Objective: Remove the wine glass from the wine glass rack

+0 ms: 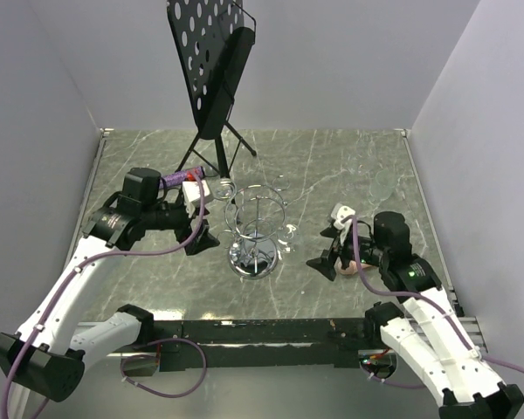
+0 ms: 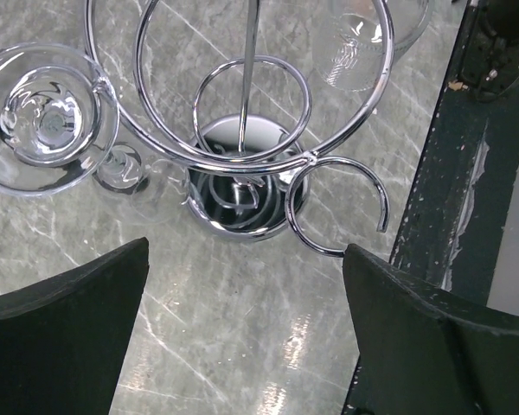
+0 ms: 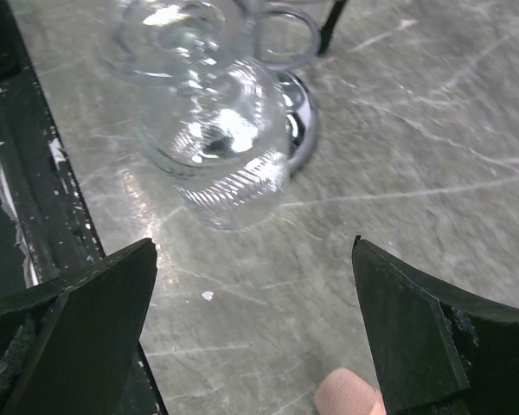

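Observation:
I will slide my right gripper's open fingers left in the top view to straddle the wine glass's bowl, because it hangs on that side of the gripper.
The chrome wine glass rack stands mid-table on its round shiny base. A clear wine glass hangs upside down on its left side and another wine glass on its right. My left gripper is open and empty just left of the rack. In the left wrist view the rack's base and the left glass lie ahead. My right gripper is open and empty to the right. The right wrist view shows the right glass ahead.
A black perforated music stand on a tripod stands behind the rack. Another clear glass sits at the back right. A small pink object lies by my right gripper and shows in the right wrist view. The table's dark front edge is near.

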You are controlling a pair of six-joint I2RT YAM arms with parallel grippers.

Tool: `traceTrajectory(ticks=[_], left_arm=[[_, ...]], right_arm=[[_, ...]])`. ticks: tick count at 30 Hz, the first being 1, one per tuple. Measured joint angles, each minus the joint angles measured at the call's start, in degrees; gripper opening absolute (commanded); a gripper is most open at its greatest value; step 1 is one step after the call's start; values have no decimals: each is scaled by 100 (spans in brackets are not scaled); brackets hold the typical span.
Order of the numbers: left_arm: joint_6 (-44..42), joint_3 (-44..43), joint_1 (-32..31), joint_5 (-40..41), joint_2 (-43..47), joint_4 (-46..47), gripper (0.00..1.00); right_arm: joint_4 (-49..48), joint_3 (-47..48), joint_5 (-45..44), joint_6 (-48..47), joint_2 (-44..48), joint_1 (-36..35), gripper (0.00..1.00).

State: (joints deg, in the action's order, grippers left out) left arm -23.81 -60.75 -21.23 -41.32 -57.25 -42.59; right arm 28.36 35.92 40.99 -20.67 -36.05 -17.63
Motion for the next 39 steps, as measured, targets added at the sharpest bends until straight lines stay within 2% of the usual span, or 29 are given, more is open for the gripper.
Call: traceTrajectory(ticks=[26,31,39], left_arm=[[236,-4,284,-199,-2,-4,98],[234,-55,330,-197,-66,9,99],[234,-57,352,-197,-83,35,99]], right_arm=[[-1475,-4,2,46,-1384,-1344,100],[-1696,-4,-96,153,-1440,-1394,92],[-1764,-4,-96,142,-1456,-1401,75]])
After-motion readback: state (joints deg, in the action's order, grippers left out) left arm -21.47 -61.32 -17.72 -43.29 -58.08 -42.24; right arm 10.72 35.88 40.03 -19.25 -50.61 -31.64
